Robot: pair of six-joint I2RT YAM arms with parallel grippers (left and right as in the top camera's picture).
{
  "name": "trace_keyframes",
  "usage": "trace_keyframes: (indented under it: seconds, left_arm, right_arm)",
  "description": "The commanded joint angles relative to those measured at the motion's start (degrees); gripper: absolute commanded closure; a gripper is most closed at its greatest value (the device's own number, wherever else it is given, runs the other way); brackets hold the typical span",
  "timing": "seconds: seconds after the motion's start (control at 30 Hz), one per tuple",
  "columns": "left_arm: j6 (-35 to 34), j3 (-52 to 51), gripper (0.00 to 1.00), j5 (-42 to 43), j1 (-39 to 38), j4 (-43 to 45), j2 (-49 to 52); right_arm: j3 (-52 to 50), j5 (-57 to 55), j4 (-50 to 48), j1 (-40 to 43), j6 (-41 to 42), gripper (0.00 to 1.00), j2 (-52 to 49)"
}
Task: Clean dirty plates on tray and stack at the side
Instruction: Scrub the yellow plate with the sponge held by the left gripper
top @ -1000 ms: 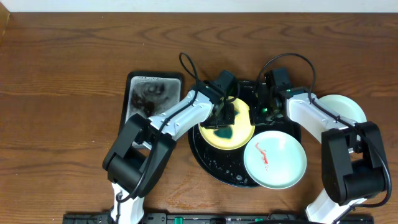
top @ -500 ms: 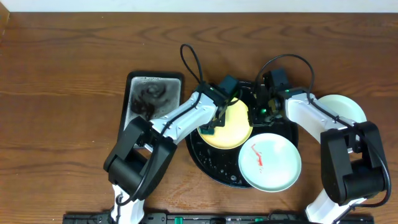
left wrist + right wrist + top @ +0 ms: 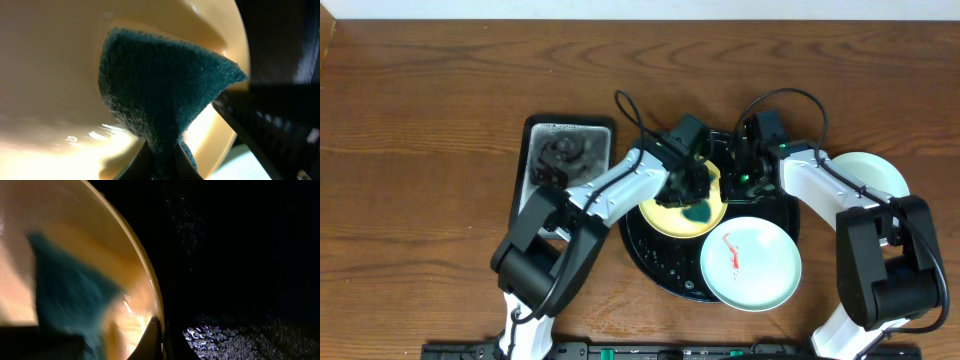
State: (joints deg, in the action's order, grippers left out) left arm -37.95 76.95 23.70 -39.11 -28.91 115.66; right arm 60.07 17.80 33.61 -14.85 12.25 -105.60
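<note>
My left gripper should next lift the sponge (image 3: 697, 212), cross left in the overhead view over the rectangular silver tray (image 3: 566, 163), then lower and release it, as the tray has room.
A pale yellow plate (image 3: 668, 218) lies tilted on the round black tray (image 3: 660, 262). My left gripper (image 3: 688, 190) is shut on a green sponge (image 3: 697, 212) and presses it on the yellow plate; the sponge fills the left wrist view (image 3: 160, 95). My right gripper (image 3: 740, 180) is shut on the yellow plate's right rim (image 3: 145, 275). A mint-blue plate (image 3: 752, 265) with a red smear lies on the tray's front right. Another mint-blue plate (image 3: 875, 172) sits on the table at the right.
A small rectangular silver tray with a black rim stands left of the round tray. The wet floor of the round tray shows in the right wrist view (image 3: 240, 330). Both arms cross over the tray's back half.
My left gripper has swept the sponge across the yellow plate, left and then back to the right. The smeared mint-blue plate has slid a little to the left.
</note>
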Motion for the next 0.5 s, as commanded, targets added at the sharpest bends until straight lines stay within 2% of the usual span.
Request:
trace_keyframes:
  seconds: [0.0, 0.2, 0.47]
  left_arm:
    - [-1.6, -1.4, 0.92, 3.1, -1.1, -0.5, 1.6]
    - [-0.8, -1.6, 0.92, -6.1, 1.3, -5.3, 1.6]
    - [0.1, -1.1, 0.93, -30.8, 5.1, -15.5, 1.6]
  right_arm:
    - [-0.3, -3.0, 0.5, 0.2, 0.6, 0.99, -1.7]
    - [-0.3, -3.0, 0.8, 0.2, 0.6, 0.99, -1.7]
    - [-0.3, -3.0, 0.9, 0.2, 0.6, 0.99, -1.7]
